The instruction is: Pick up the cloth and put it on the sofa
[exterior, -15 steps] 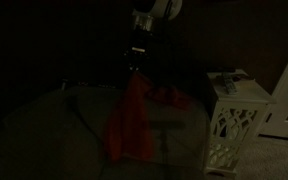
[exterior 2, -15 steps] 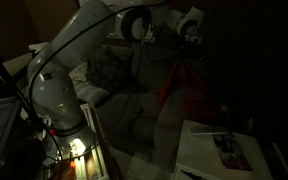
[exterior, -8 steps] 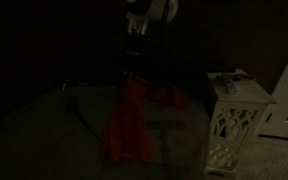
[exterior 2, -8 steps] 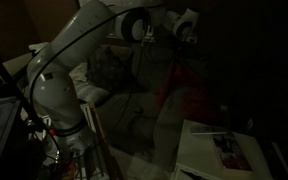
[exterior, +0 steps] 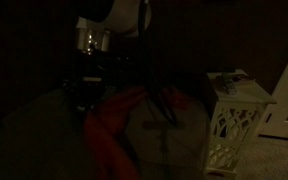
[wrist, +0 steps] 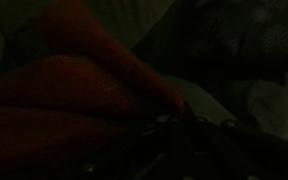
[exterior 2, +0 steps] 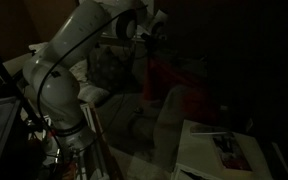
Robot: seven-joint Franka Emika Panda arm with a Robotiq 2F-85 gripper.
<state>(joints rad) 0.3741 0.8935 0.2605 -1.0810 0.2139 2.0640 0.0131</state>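
Observation:
The held end is still raised, so my gripper will next move toward the patterned cushion and lower it onto the grey sofa seat (exterior 2: 130, 97) beside the cushion to release.
The scene is very dark. The red cloth (exterior: 116, 122) hangs and trails from my gripper (exterior: 88, 96), which is shut on its upper end above the grey sofa seat (exterior: 44, 120). In the exterior view from behind the arm, the gripper (exterior 2: 148, 42) is over the sofa (exterior 2: 119, 100) and the cloth (exterior 2: 170, 84) drapes down to its right. In the wrist view the cloth (wrist: 74, 85) fills the left half, and the jaws (wrist: 174, 135) are too dark to make out.
A white lattice side stand (exterior: 234, 115) is at the right. A white low table with a magazine (exterior 2: 224, 150) is in front. A patterned cushion (exterior 2: 109, 68) lies on the sofa. The robot base (exterior 2: 69, 125) stands at the left.
The arm has swung sideways, to the left in the front exterior view, carrying the cloth's upper end with it. The cloth now trails at a slant instead of hanging straight.

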